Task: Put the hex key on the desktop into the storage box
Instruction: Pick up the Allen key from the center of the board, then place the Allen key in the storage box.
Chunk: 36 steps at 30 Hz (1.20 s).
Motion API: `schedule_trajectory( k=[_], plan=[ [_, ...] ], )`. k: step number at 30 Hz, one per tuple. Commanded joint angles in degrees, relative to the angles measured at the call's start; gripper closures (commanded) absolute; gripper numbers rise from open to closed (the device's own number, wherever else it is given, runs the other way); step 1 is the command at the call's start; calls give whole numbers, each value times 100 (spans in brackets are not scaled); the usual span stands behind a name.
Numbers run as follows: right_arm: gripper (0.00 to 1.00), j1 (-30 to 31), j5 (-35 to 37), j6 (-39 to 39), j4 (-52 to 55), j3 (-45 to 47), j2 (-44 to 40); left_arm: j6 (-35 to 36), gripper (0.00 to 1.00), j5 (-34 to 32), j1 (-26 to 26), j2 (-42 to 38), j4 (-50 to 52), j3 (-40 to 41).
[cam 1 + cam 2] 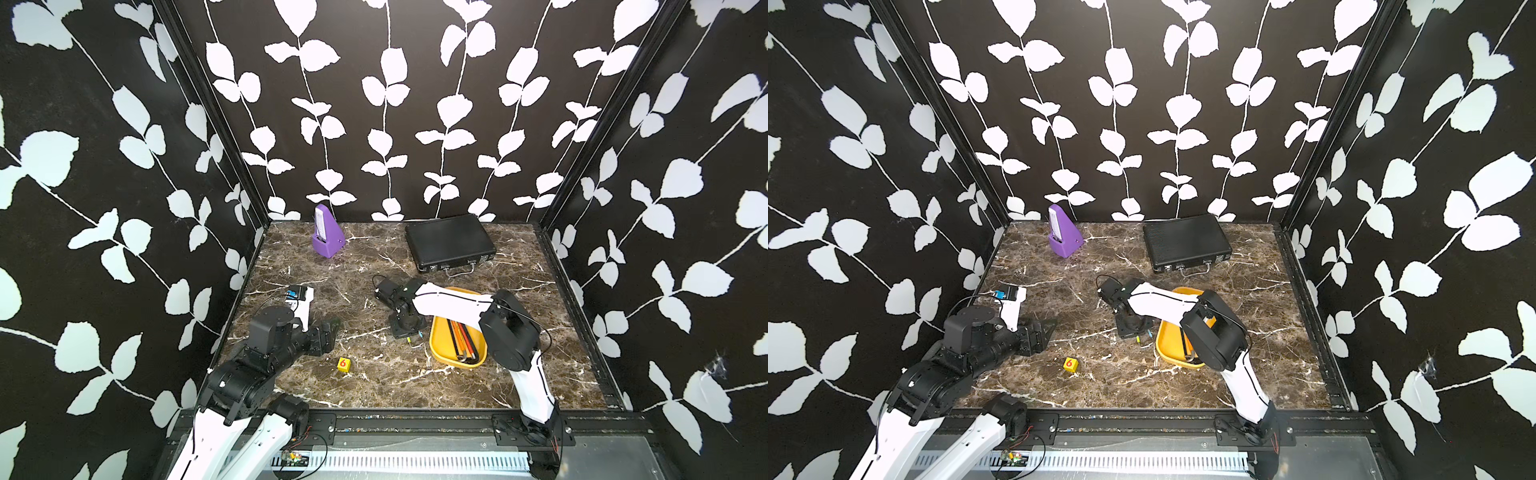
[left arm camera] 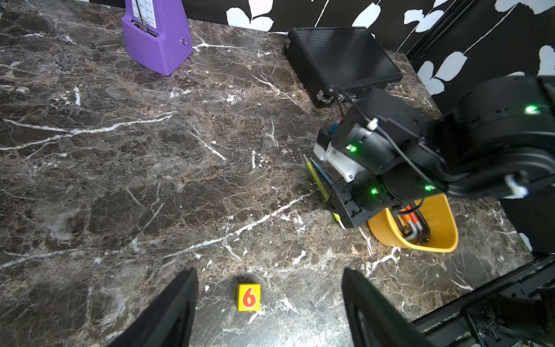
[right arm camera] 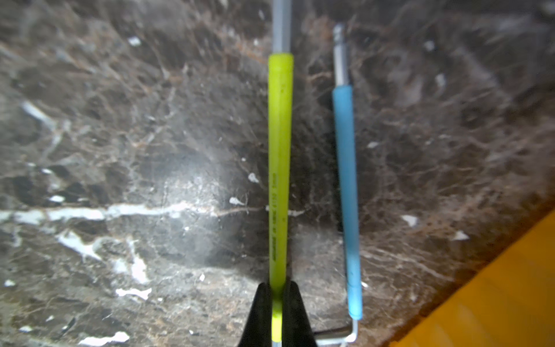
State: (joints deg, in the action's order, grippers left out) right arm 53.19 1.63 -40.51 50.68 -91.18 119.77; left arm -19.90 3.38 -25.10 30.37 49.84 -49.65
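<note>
The storage box's yellow bottom is bare beside the hex keys. I should next raise my right gripper, carry the green-sleeved hex key over the storage box point(image 1: 440, 353), lower it and release it there.
A yellow-green-sleeved hex key point(image 3: 279, 168) lies along the desktop point(image 1: 374, 395), and my right gripper point(image 3: 277, 288) is shut on its lower end. Whether it is lifted off the marble I cannot tell. A blue-sleeved hex key point(image 3: 347, 195) lies parallel beside it, untouched. In a top view the right gripper point(image 1: 409, 336) points down just left of the yellow storage box point(image 1: 440, 353), with both keys' tips poking out below it. The left gripper point(image 2: 268, 272) hovers open above the front left of the desktop, holding nothing.
Several hex keys point(image 1: 463, 338) lie in the storage box. A small yellow cube marked 6 point(image 1: 343, 364) sits near the front, below the left gripper's jaws. A purple metronome point(image 1: 327, 232) and a black briefcase point(image 1: 451, 243) stand at the back.
</note>
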Motion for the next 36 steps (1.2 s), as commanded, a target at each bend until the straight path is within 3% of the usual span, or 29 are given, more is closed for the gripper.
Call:
schedule_trajectory(
  k=[1, 11, 22, 36],
  plan=[
    [100, 34, 238, -3, 283, -356, -591, -5, 24, -56, -21, 39, 16, 52],
    [100, -153, 421, 106, 715, -410, -1529, -5, 24, -50, -21, 28, 17, 51],
    [100, -1291, 245, 343, 328, 1940, -3218, -5, 24, -23, -21, 30, 10, 43],
    [100, -1443, 40, 359, -467, 2769, -2399, -14, 24, -41, -21, -22, 25, 41]
  ],
)
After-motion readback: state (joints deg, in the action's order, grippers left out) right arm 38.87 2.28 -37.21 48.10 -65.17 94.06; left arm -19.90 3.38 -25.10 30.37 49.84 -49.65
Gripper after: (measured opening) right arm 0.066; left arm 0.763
